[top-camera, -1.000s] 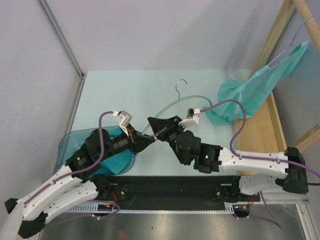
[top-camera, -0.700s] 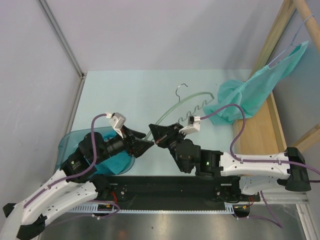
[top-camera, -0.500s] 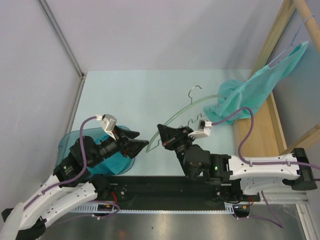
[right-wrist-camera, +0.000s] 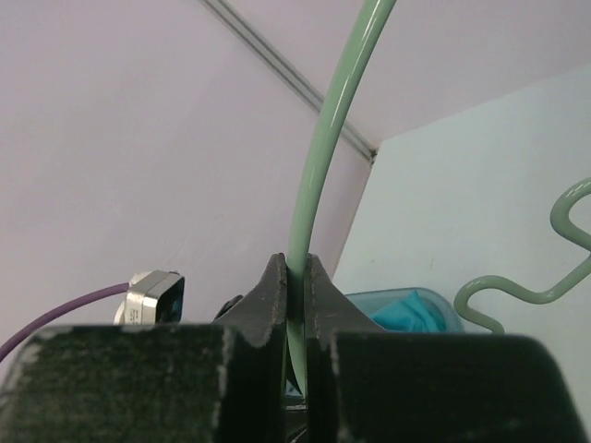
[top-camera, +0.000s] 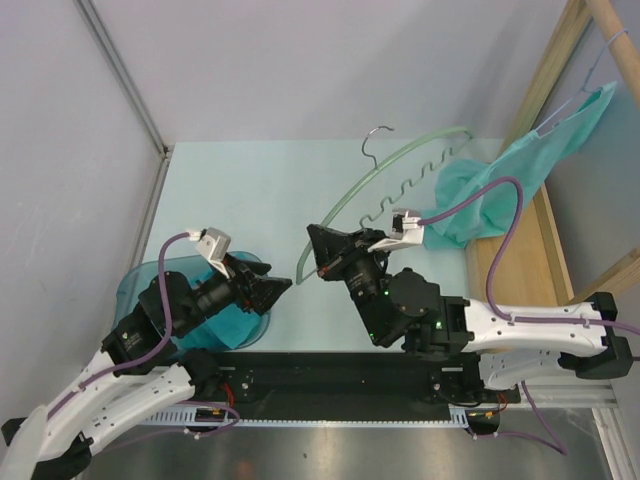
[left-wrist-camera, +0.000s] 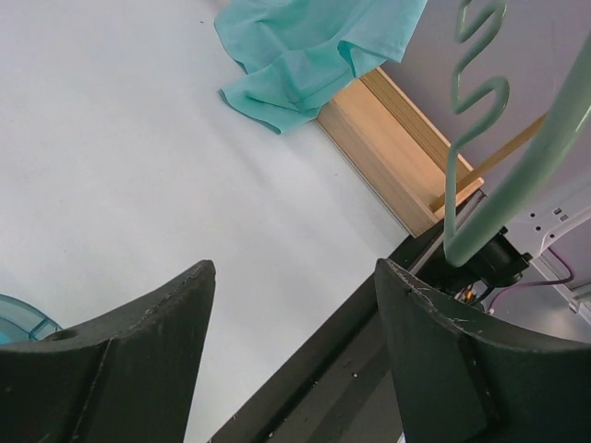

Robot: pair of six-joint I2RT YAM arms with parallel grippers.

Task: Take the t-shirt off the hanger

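The hanger (top-camera: pixel 410 150) is bare, so the robot's right gripper will next turn and carry it to the right in the top view, onto the wooden rack's rod (top-camera: pixel 617 48), to release it there.
The pale green hanger (top-camera: pixel 410 150) is bare and held up over the table, its hook toward the back wall. My right gripper (top-camera: pixel 318 262) is shut on the hanger's lower left end; the right wrist view shows the bar (right-wrist-camera: pixel 323 157) pinched between the jaws of that gripper (right-wrist-camera: pixel 295 268). My left gripper (top-camera: pixel 278 287) stands open and empty just left of that end, apart from it; it (left-wrist-camera: pixel 295 268) sees the hanger (left-wrist-camera: pixel 545 148) at its right. A turquoise t-shirt (top-camera: pixel 238 322) lies bunched in the blue tub (top-camera: pixel 130 290) under the left arm.
A sea-green garment (top-camera: pixel 480 200) hangs from the wooden rack (top-camera: pixel 510 270) at the right, its lower part spread on the table. It also shows in the left wrist view (left-wrist-camera: pixel 314 46). The black base rail runs along the near edge.
The left gripper opened, let go near the hanger's end and drew back left. The right gripper swung the hanger up and toward the back.
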